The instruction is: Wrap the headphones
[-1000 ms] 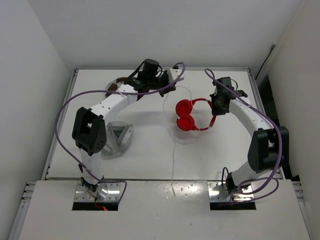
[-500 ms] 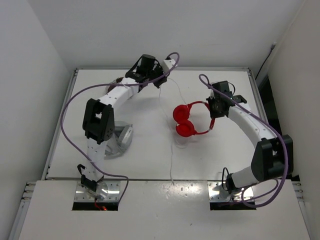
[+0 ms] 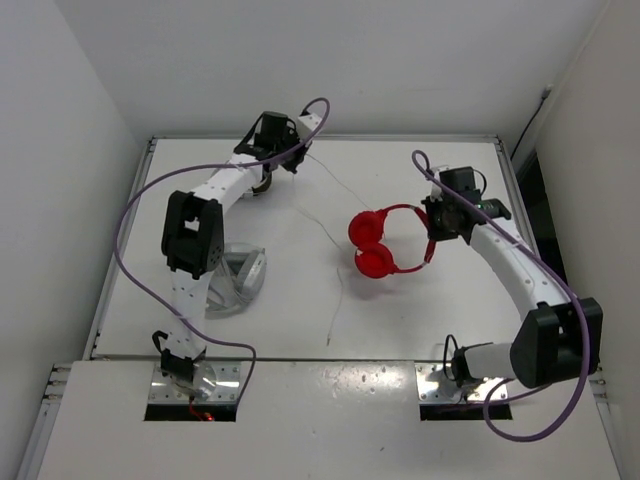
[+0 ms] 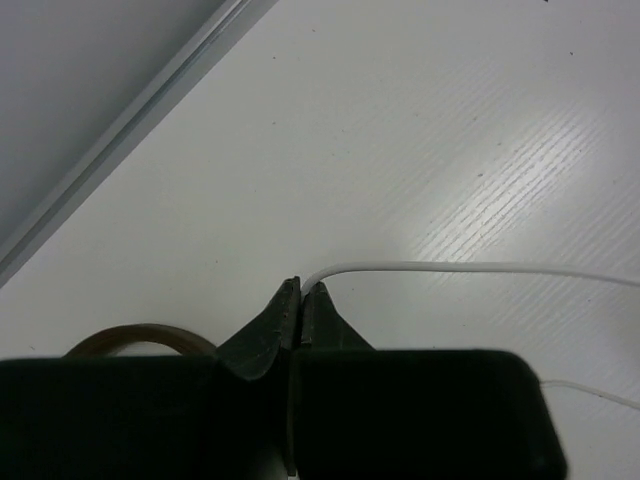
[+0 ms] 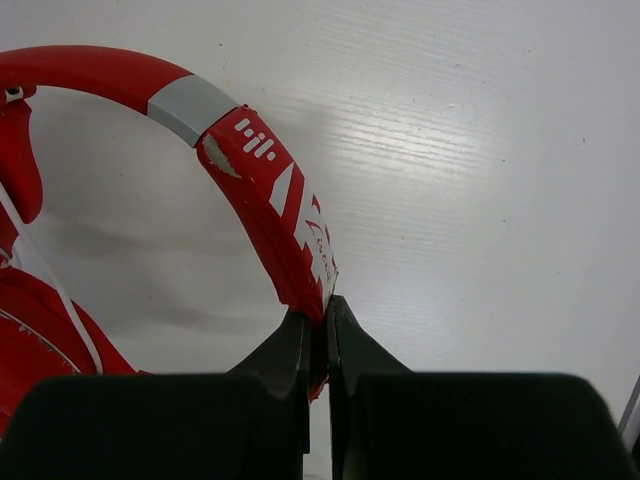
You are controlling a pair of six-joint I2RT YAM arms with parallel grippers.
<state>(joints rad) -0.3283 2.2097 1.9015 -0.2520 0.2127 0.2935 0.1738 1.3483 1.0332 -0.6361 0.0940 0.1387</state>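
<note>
I need to bring my left gripper back from the table's far edge toward the near red ear cup [image 3: 374, 261] next and release the cable, which stretches away unwrapped.
The red headphones [image 3: 378, 240] lie mid-table, two ear cups side by side, the thin headband arching right. My right gripper [image 3: 434, 238] is shut on the headband [image 5: 283, 215], seen in the right wrist view [image 5: 318, 318]. The white cable [image 3: 330, 218] runs from the cups up-left to my left gripper [image 3: 290, 152] at the back of the table, and a loose length trails toward the front edge. In the left wrist view my left gripper [image 4: 302, 293] is shut on the cable [image 4: 450, 267].
A brown-and-silver pair of headphones [image 3: 262, 185] lies under the left arm at the back; its brown band shows in the left wrist view [image 4: 130, 338]. A grey-white pair [image 3: 236, 276] lies at the left. The table's back edge [image 4: 130, 125] runs close to the left gripper.
My left gripper has moved left and back with the cable, pulling it straighter. My right gripper has shifted a little right with the headband, and the headphones have turned slightly.
</note>
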